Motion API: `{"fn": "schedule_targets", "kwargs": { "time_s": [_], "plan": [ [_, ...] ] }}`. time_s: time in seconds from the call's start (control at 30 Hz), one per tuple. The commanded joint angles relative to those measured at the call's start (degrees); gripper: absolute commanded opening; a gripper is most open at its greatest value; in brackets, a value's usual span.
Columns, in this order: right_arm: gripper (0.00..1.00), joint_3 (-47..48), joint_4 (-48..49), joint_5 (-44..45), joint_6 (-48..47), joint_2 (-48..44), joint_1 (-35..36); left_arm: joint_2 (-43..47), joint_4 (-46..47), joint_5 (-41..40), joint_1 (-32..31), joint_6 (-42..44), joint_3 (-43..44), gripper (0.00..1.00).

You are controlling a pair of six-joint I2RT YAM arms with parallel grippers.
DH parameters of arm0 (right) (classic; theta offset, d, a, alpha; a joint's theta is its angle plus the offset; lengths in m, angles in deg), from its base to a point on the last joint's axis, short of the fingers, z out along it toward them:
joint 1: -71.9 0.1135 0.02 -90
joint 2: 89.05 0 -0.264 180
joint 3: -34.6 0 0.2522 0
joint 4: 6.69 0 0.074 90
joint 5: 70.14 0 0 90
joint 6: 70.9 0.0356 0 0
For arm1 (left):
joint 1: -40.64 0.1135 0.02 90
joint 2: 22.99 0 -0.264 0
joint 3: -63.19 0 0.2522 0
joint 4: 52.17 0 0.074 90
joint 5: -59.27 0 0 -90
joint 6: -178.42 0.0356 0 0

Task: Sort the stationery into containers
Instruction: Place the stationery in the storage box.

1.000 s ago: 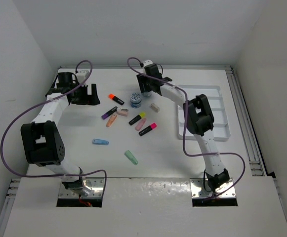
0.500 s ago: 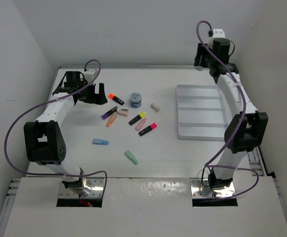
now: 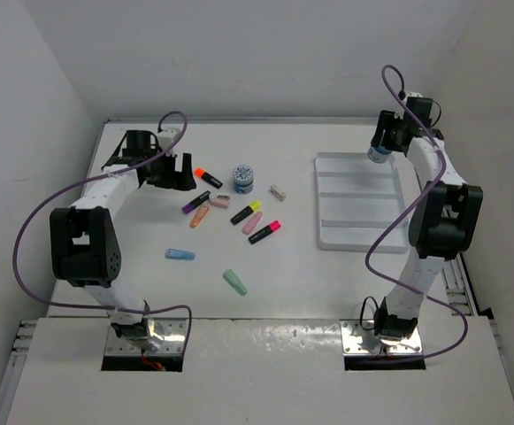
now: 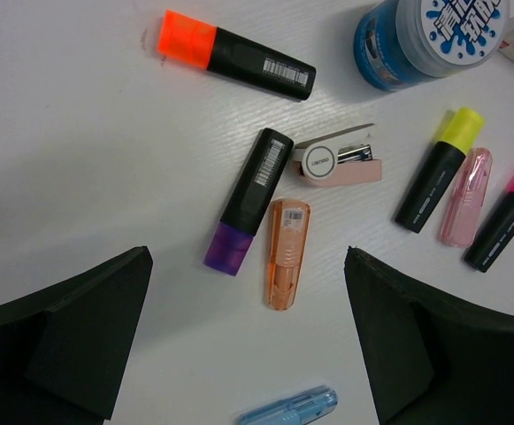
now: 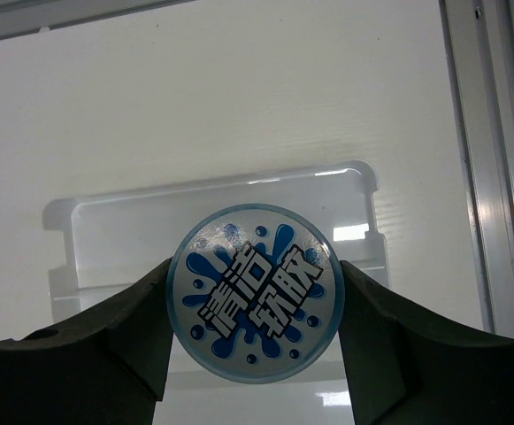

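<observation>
My right gripper is above the tray's far section (image 5: 321, 209), which is empty, so it needs to go down, set the round blue-white pot (image 5: 254, 292) in there and let go.
My right gripper (image 3: 380, 153) is shut on a round blue-white pot (image 5: 254, 292) and holds it above the far end of the white divided tray (image 3: 361, 202), whose rim shows under it in the right wrist view (image 5: 106, 212). My left gripper (image 3: 175, 170) is open and empty, above the loose stationery. Between its fingers (image 4: 88, 328) lie a purple-ended marker (image 4: 248, 199), an orange stub (image 4: 286, 252) and a blue stub (image 4: 289, 409). A second pot (image 3: 243, 179) stands mid-table.
Also on the table are an orange-ended marker (image 3: 208, 177), a small pink-white stapler (image 3: 219, 201), a beige block (image 3: 278, 191), yellow-ended (image 3: 247, 212) and pink-ended (image 3: 264, 232) markers, a pink stub (image 3: 253, 223) and a green stub (image 3: 234, 282). White walls enclose the table.
My right arm swung from the table's middle to the far right with the pot, ending higher up, over the tray's far end. My left gripper moved slightly right.
</observation>
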Motion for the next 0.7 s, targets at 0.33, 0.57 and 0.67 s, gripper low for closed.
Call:
{"fn": "schedule_targets", "kwargs": {
  "time_s": [0.33,0.57,0.67],
  "plan": [
    [0.0,6.1,7.1,1.3,-3.6,7.7,-1.1,-2.7,-0.1,-1.3,-2.0,1.1,3.6,0.97],
    [0.0,5.0,8.9,3.1,-5.1,10.0,-1.4,-3.2,0.0,-1.7,-2.1,1.4,4.1,0.97],
    [0.0,4.6,9.5,3.8,-5.7,11.2,-1.5,-3.9,0.1,-1.7,-2.3,1.4,4.9,0.97]
  ]
}}
